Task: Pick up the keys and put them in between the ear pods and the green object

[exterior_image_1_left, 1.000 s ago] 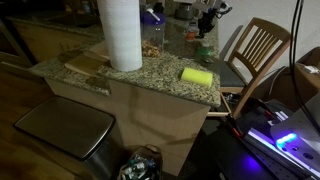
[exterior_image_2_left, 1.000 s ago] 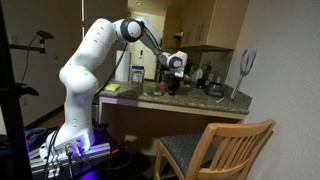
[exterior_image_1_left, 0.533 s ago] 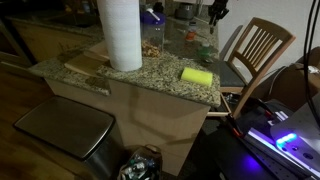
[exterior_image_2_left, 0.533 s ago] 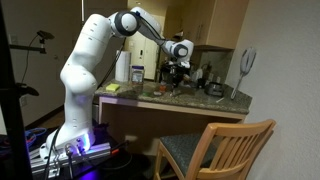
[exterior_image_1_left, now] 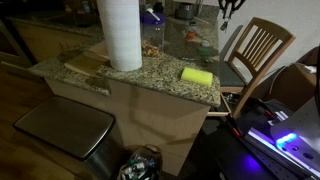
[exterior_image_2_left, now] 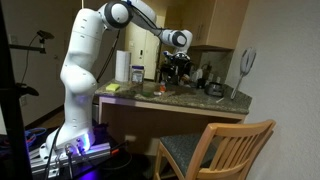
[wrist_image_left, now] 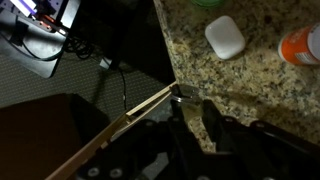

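The keys still hang by the counter's edge, so my gripper needs to bring them back past the ear pods to the gap before the green object (wrist_image_left: 217, 12) and release them.
In the wrist view my gripper (wrist_image_left: 182, 98) hangs over the edge of the granite counter (wrist_image_left: 260, 80). Its fingers converge on a small metallic glint, the keys (wrist_image_left: 178, 91). The white ear pods case (wrist_image_left: 225, 38) lies on the counter beyond the fingertips. The bright green object (wrist_image_left: 208, 3) is cut off at the top edge, just past the case. In both exterior views the gripper (exterior_image_1_left: 228, 9) (exterior_image_2_left: 178, 76) is raised well above the counter's far end. The keys can be made out in the first, hanging from the fingers, but are hard to see in the second.
A yellow sponge (exterior_image_1_left: 197, 75) lies near the counter corner, and a tall paper towel roll (exterior_image_1_left: 120, 35) stands further along. An orange container (wrist_image_left: 305, 45) stands to the right of the ear pods. A wooden chair (exterior_image_1_left: 258, 45) stands beside the counter, and bottles crowd the back (exterior_image_2_left: 205, 78).
The gripper has risen steadily from just above the counter top to well above it, and the arm's elbow has lifted with it. The things on the counter have not moved.
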